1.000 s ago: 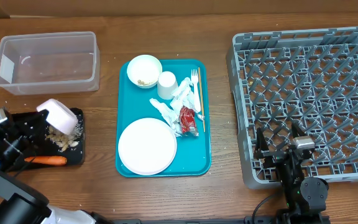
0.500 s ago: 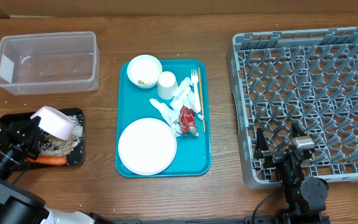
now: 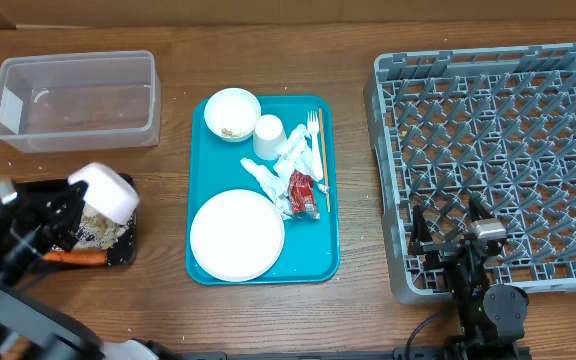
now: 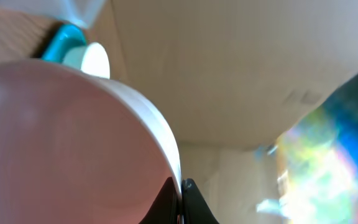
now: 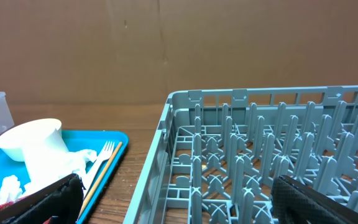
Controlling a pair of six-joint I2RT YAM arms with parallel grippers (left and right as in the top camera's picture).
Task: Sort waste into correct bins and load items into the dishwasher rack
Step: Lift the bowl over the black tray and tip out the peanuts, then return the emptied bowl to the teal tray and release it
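I will swing my left gripper over the teal tray next and level the bowl. Then I will lower it between the second bowl and the plate, since the scraps are in the black tray.
My left gripper (image 3: 76, 196) is shut on the rim of a small white bowl (image 3: 105, 190), held tilted over the black tray (image 3: 120, 252). In the left wrist view the bowl (image 4: 61, 137) fills the left side, its rim pinched at the gripper (image 4: 182, 194). Beige scraps (image 3: 98, 232) and an orange carrot (image 3: 73, 257) lie in the black tray. My right gripper (image 3: 458, 232) stands open over the grey dishwasher rack's (image 3: 498, 150) front-left corner, nothing between its fingers (image 5: 48, 199). The teal tray (image 3: 330, 250) holds a second bowl (image 3: 232, 112), cup (image 3: 269, 137), plate (image 3: 236, 235), fork (image 3: 312, 128), wooden stick (image 3: 322, 165), napkins (image 3: 273, 172) and red wrapper (image 3: 303, 190).
The clear tub (image 3: 75, 100) stands at the back left, behind the black tray. In the right wrist view the rack's (image 5: 260, 143) left wall runs close beside the teal tray (image 5: 114, 134), with the cup (image 5: 33, 146) and fork (image 5: 102, 154) at its left.
The left gripper with the bowl dipped down and left over the black tray, then swung back right and up. Scraps spread in the tray. The right arm stayed still.
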